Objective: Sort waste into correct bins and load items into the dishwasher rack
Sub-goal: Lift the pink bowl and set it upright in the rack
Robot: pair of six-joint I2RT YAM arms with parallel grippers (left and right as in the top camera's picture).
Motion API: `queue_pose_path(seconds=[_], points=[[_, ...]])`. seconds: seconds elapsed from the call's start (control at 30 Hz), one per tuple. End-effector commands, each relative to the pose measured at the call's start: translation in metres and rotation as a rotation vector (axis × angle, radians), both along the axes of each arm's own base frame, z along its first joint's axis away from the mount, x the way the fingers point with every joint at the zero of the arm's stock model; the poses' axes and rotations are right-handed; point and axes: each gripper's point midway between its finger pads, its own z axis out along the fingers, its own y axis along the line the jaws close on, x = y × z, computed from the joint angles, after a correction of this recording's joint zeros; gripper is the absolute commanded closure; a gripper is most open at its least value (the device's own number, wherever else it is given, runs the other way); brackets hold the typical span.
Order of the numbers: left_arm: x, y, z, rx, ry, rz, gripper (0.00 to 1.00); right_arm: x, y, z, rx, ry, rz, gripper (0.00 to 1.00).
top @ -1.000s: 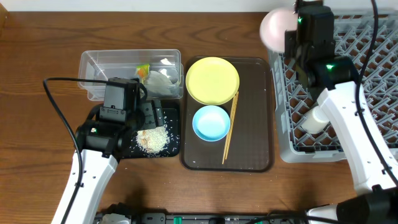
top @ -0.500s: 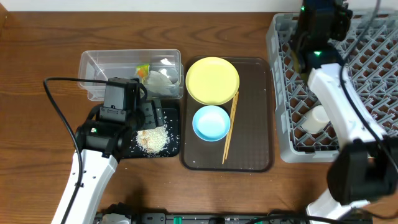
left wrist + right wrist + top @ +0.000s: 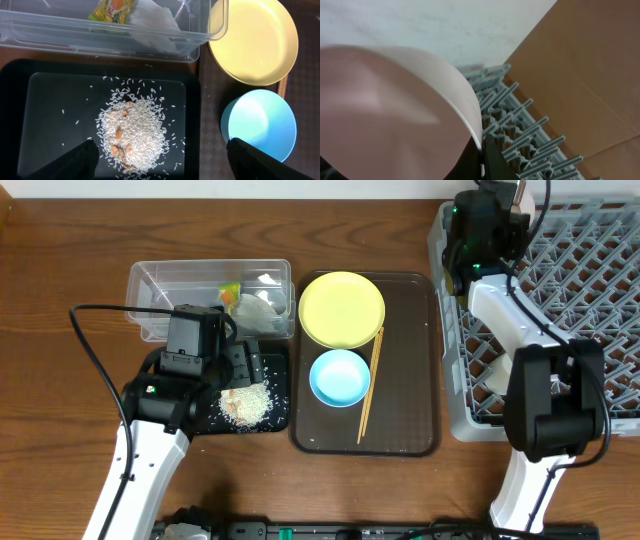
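The pink bowl [image 3: 385, 115] is still above the pegs, so it shifts toward the rack edge by the brown tray next in my right gripper, then goes down.
My left gripper [image 3: 160, 167] is open and empty, hovering over the rice heap [image 3: 132, 130] in the black tray [image 3: 50, 90]; in the overhead view it [image 3: 243, 370] is above the rice [image 3: 245, 404]. The clear tub [image 3: 160, 290] holds the green-and-orange wrapper [image 3: 231, 292] and white tissue [image 3: 262, 310]. My right gripper [image 3: 482, 157] is shut on the rim of the pink bowl [image 3: 385, 115], above the far left corner of the grey rack [image 3: 590, 290]. The bowl is partly hidden under the wrist [image 3: 487, 210] in the overhead view, showing just to the right of the gripper. A white cup [image 3: 497, 375] lies in the rack.
The brown tray [image 3: 405, 400] between the bins and the rack holds the yellow plate [image 3: 341, 309], the light blue bowl [image 3: 339, 377] and the chopsticks [image 3: 370, 385]. The rack's pegs [image 3: 520, 125] stand close under the held bowl. A white wall lies behind the table.
My right arm has carried the pink bowl from beside the rack's left corner to over its far left corner, where the wrist now hides most of it from above. The left arm has not moved.
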Motion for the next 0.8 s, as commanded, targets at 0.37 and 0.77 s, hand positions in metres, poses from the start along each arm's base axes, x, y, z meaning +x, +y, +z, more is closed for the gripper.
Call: queue_pose_path(seconds=[0.37,0.77], points=[[0.001,0.003,0.001,0.011,-0.003,0.008,0.15,-0.003,0.023,-0.035,-0.03,0.136,0.04,0.99],[0.001,0.003,0.001,0.011,-0.003,0.008,0.15,-0.018,0.046,-0.057,0.051,0.268,0.126,0.98]])
